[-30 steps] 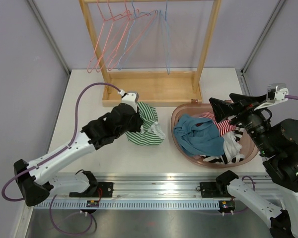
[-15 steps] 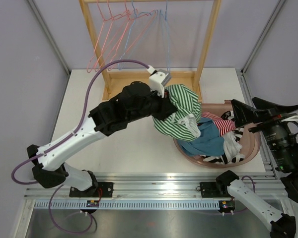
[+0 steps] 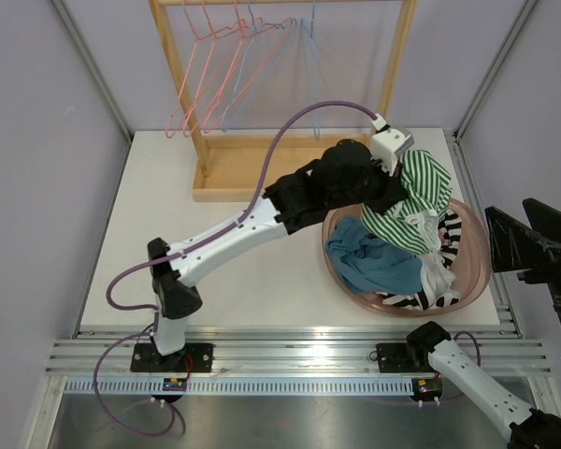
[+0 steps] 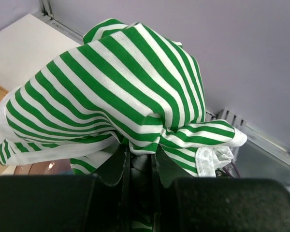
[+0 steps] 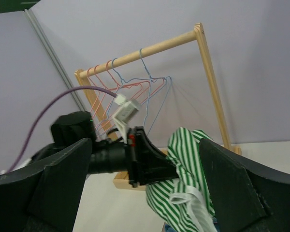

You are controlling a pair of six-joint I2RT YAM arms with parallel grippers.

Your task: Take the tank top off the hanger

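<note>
The tank top is hanging clear of any hanger, so the robot's left gripper should next go down onto the clothes in the brown basket and let go of the fold there.
The tank top (image 3: 418, 201), green-and-white striped, hangs bunched from my left gripper (image 3: 391, 193), which is shut on a fold of it above the far side of the basket. In the left wrist view the cloth (image 4: 116, 82) drapes over the narrow jaws of the left gripper (image 4: 141, 151). No hanger is in the tank top; several bare wire hangers (image 3: 234, 65) hang on the wooden rack. My right gripper (image 3: 533, 238) stands open and empty at the right table edge, its wrist view facing the tank top (image 5: 193, 159).
A brown oval basket (image 3: 477, 281) at the right holds a blue garment (image 3: 374, 262) and striped clothes. The wooden rack's base (image 3: 280, 168) sits at the back. The left arm's purple cable (image 3: 299, 131) arches over the table.
The left arm rose from the table left of the basket and swung right, carrying the tank top over the basket. The right arm drew back to the right edge.
</note>
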